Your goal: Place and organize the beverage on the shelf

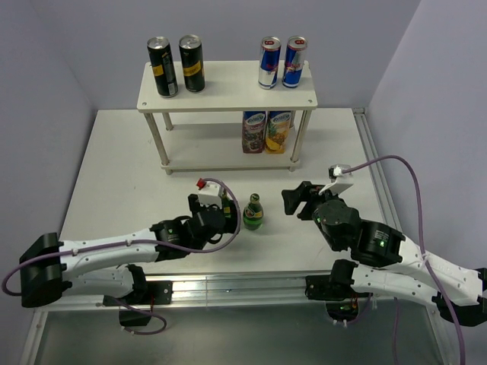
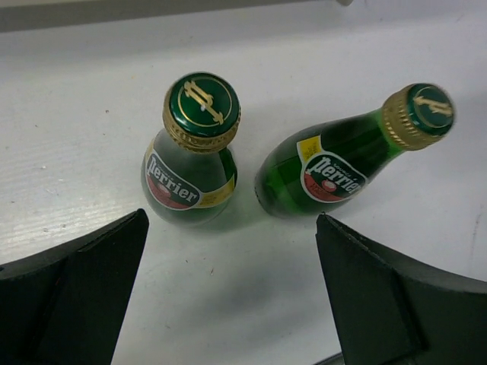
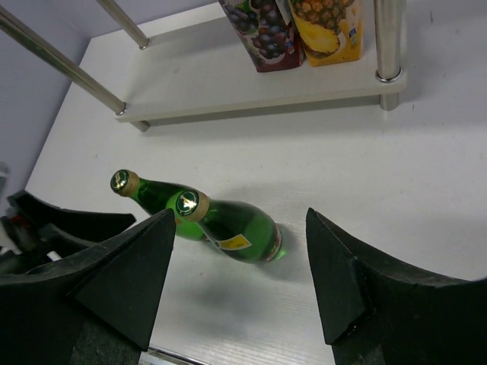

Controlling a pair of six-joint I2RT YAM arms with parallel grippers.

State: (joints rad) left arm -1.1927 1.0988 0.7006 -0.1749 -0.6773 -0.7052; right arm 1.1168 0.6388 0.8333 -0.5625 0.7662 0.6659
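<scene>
The open left gripper moves down and outward around the labeled body of the partly hidden bottle [image 1: 227,207] [image 2: 189,181] next. One finger passes between the bottles because they stand close.
Two green glass bottles stand close together on the table. One bottle [image 1: 253,211] is in plain view and the other [image 1: 227,207] is partly hidden by my left gripper [image 1: 218,207]. In the left wrist view both bottles [image 2: 190,152] [image 2: 338,163] stand just ahead of my open, empty left gripper [image 2: 228,293]. My right gripper [image 1: 294,199] is open and empty to the right of them; its view shows the near bottle [image 3: 240,228] and the far bottle [image 3: 144,190] beyond my gripper [image 3: 240,281]. Two black cans [image 1: 176,66] and two blue-and-silver cans [image 1: 281,62] stand on the shelf's top board [image 1: 228,87].
Two juice cartons [image 1: 266,131] stand on the shelf's lower board [image 3: 228,91] at its right end, also seen in the right wrist view [image 3: 293,26]. Thin metal posts [image 3: 61,65] hold up the shelf. The table's near edge has a metal rail [image 1: 243,285].
</scene>
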